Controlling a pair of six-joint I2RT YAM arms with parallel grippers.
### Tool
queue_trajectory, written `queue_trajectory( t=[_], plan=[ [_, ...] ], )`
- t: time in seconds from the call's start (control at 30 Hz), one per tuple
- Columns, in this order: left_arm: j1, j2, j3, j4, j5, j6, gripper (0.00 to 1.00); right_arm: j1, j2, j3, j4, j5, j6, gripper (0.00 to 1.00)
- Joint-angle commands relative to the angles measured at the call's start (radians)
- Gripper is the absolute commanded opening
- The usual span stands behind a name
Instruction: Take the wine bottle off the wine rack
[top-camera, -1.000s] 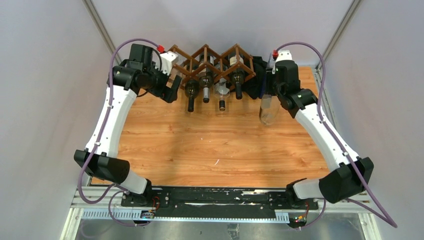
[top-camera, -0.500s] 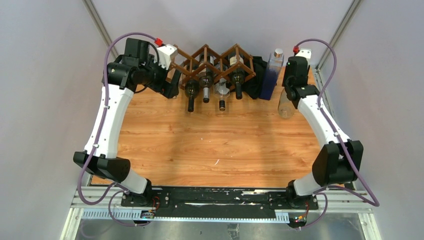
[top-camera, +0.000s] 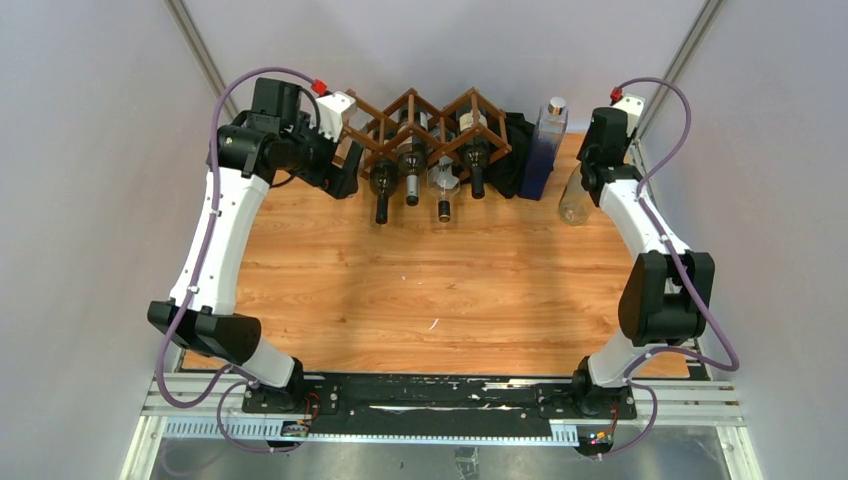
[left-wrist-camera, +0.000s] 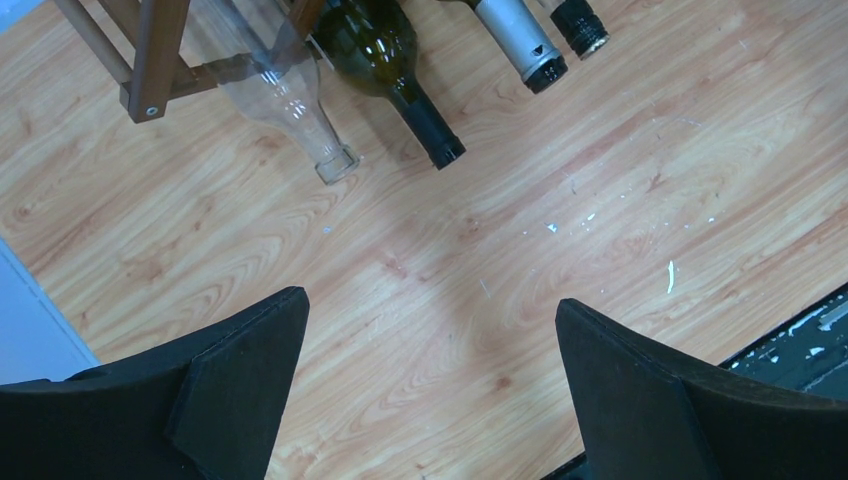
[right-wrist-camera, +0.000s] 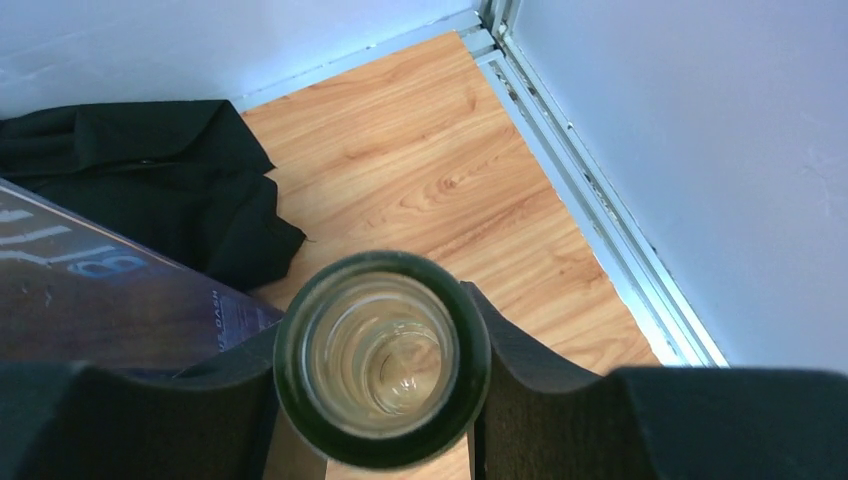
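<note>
The left gripper's open fingers come down next, turning to match, and close on the clear bottle's neck (left-wrist-camera: 319, 140) below, which sticks out of the rack at a slant.
The dark brown lattice wine rack (top-camera: 430, 122) stands at the back of the table with several bottles lying in it, necks pointing toward me. My right gripper (top-camera: 590, 172) is shut on the neck of a clear wine bottle (top-camera: 573, 203), held upright to the right of the rack, clear of it. In the right wrist view its open mouth (right-wrist-camera: 382, 355) sits between the fingers (right-wrist-camera: 540, 400). My left gripper (top-camera: 345, 172) is open and empty by the rack's left end. In the left wrist view the rack corner (left-wrist-camera: 150, 60), a clear bottle (left-wrist-camera: 290, 100) and a dark green bottle (left-wrist-camera: 400, 70) lie ahead.
A tall blue square bottle (top-camera: 545, 140) stands just left of the held bottle, with a black cloth (top-camera: 513, 150) between it and the rack. The metal rail and wall (right-wrist-camera: 580, 190) run close on the right. Bare wooden table (top-camera: 430, 290) lies in front.
My right arm has carried the clear bottle to the right and back, toward the back right corner, uncovering the blue bottle. My left gripper has stayed by the rack's left end.
</note>
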Motion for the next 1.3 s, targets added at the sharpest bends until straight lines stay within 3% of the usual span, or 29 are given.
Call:
queue_trajectory(
  t=[0.0,0.23,0.27,0.37,0.43,0.47,0.5,0.9,1.1,1.27],
  plan=[
    [0.005,-0.006,-0.014,-0.015,0.005,0.003,1.00,-0.013,0.007,0.053,0.131,-0.020,0.048,0.00],
    [0.005,-0.007,-0.027,-0.014,0.003,0.008,1.00,-0.013,0.023,0.059,0.150,-0.054,0.054,0.04],
    [0.005,-0.009,-0.031,-0.014,0.005,0.008,1.00,-0.014,0.025,0.062,0.142,-0.058,0.059,0.10],
    [0.005,-0.017,-0.042,-0.013,0.014,0.012,1.00,-0.014,0.018,0.075,0.124,-0.085,0.061,0.43],
    [0.005,-0.020,-0.050,-0.014,0.017,0.011,1.00,-0.013,0.014,0.090,0.096,-0.091,0.066,0.74],
    [0.005,-0.018,-0.055,-0.015,0.017,0.010,1.00,-0.013,0.011,0.099,0.080,-0.095,0.067,0.85],
    [0.005,-0.017,-0.057,-0.014,0.013,0.006,1.00,-0.013,0.006,0.105,0.060,-0.096,0.069,0.87],
    [0.007,0.024,-0.068,-0.007,-0.022,-0.033,1.00,0.000,-0.215,0.070,-0.055,-0.004,0.130,0.91],
    [0.052,0.049,-0.158,0.109,-0.011,-0.117,0.94,0.130,-0.348,0.062,-0.111,0.041,0.101,0.92],
    [0.104,-0.002,-0.310,0.330,-0.039,-0.225,0.94,0.281,-0.371,0.082,-0.208,0.044,0.084,0.92]
  ],
)
